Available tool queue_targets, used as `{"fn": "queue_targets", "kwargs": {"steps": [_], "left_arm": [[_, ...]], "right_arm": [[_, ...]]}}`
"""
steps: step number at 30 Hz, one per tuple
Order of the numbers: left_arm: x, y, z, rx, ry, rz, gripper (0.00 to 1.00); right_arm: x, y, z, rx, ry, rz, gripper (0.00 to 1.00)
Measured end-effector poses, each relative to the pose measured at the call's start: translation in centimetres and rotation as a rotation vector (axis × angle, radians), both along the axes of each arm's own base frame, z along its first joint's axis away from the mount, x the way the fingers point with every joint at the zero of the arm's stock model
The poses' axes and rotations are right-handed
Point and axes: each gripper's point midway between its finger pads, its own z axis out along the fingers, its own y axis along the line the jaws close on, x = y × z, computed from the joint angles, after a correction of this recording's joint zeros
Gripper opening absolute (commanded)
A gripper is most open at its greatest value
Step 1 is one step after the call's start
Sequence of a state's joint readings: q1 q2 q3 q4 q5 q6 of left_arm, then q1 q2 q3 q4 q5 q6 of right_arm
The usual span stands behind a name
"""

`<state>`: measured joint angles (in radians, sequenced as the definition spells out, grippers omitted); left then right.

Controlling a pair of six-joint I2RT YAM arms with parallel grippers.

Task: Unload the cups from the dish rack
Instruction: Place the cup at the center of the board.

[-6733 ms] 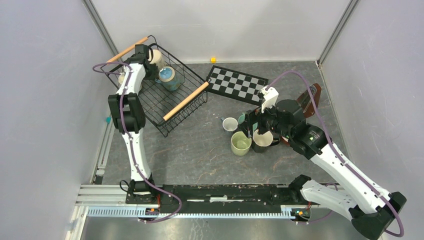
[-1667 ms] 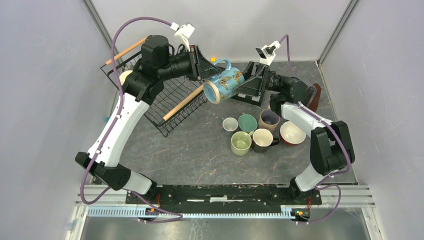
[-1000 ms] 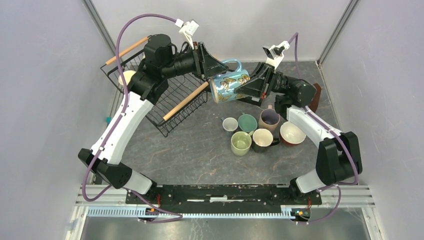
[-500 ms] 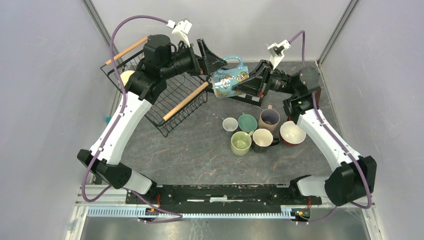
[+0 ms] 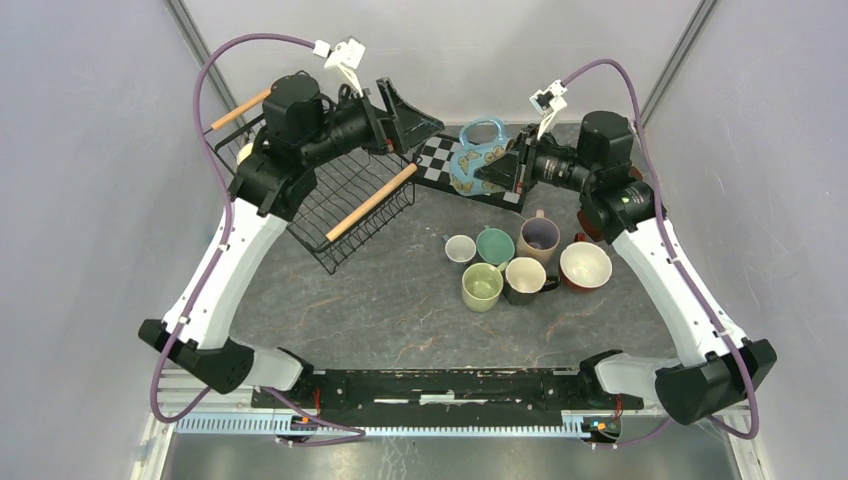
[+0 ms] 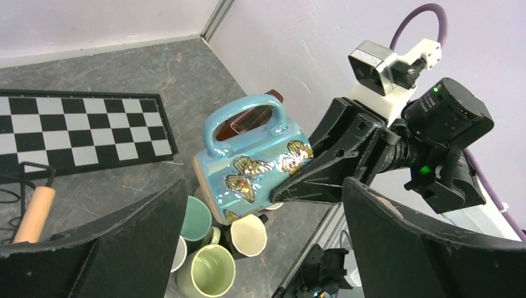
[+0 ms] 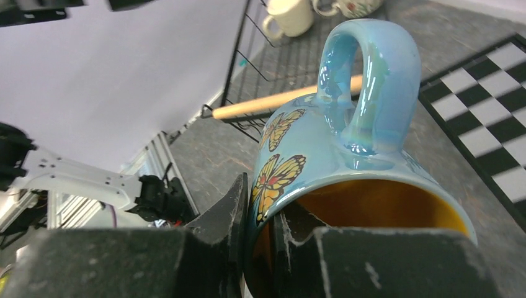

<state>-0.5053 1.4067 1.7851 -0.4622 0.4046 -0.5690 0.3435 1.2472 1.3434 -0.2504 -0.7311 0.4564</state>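
Note:
I will next lower my right gripper back toward my base, turning downward, and release the cup on the bare spot below, beside the light green cup.
A blue cup (image 5: 478, 155) with yellow butterflies and a yellow inside hangs sideways in the air over the checkered board. My right gripper (image 5: 497, 172) is shut on its rim, one finger inside and one outside (image 7: 260, 205). My left gripper (image 5: 405, 118) stands wide open to the cup's left, apart from it, and the cup (image 6: 251, 167) shows beyond its spread fingers (image 6: 124, 242). The black wire dish rack (image 5: 340, 195) lies under the left arm. It holds a cream cup (image 7: 288, 15) and a patterned one (image 7: 350, 6).
Several cups stand grouped on the table: white (image 5: 460, 248), teal (image 5: 494, 245), beige-pink (image 5: 540, 236), light green (image 5: 482, 286), black (image 5: 525, 280) and a wide cream one (image 5: 585, 265). The checkered board (image 5: 440, 160) lies behind them. Grey walls enclose the table.
My left gripper has opened, let go of the blue cup and drawn back to the left. My right gripper has closed on the cup, over the checkered board.

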Motion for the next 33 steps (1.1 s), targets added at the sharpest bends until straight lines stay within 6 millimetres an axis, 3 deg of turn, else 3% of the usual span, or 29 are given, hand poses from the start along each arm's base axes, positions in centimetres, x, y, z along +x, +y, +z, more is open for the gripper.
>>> {"fn": "queue_targets", "kwargs": {"steps": [5, 13, 18, 26, 33], "left_arm": [[-1.6, 0.7, -0.3, -0.014, 0.027, 0.003, 1.00], [-4.0, 1.6, -2.3, -0.006, 0.077, 0.001, 1.00], [-5.0, 2.2, -3.5, 0.005, 0.096, 0.004, 1.00], [-5.9, 2.7, -5.2, 0.015, 0.123, 0.005, 1.00], [-5.8, 3.1, -5.8, 0.028, 0.136, 0.035, 1.00]], "right_arm": [[-0.7, -0.2, -1.6, -0.106, 0.046, -0.071, 0.00], [-4.8, -0.5, -4.9, -0.303, 0.122, -0.131, 0.00], [-6.8, -3.5, -5.9, -0.406, 0.163, -0.223, 0.00], [-8.0, -7.2, -6.9, -0.508, 0.201, -0.342, 0.00], [-8.8, -5.7, -7.9, -0.559, 0.210, -0.289, 0.00]]}}
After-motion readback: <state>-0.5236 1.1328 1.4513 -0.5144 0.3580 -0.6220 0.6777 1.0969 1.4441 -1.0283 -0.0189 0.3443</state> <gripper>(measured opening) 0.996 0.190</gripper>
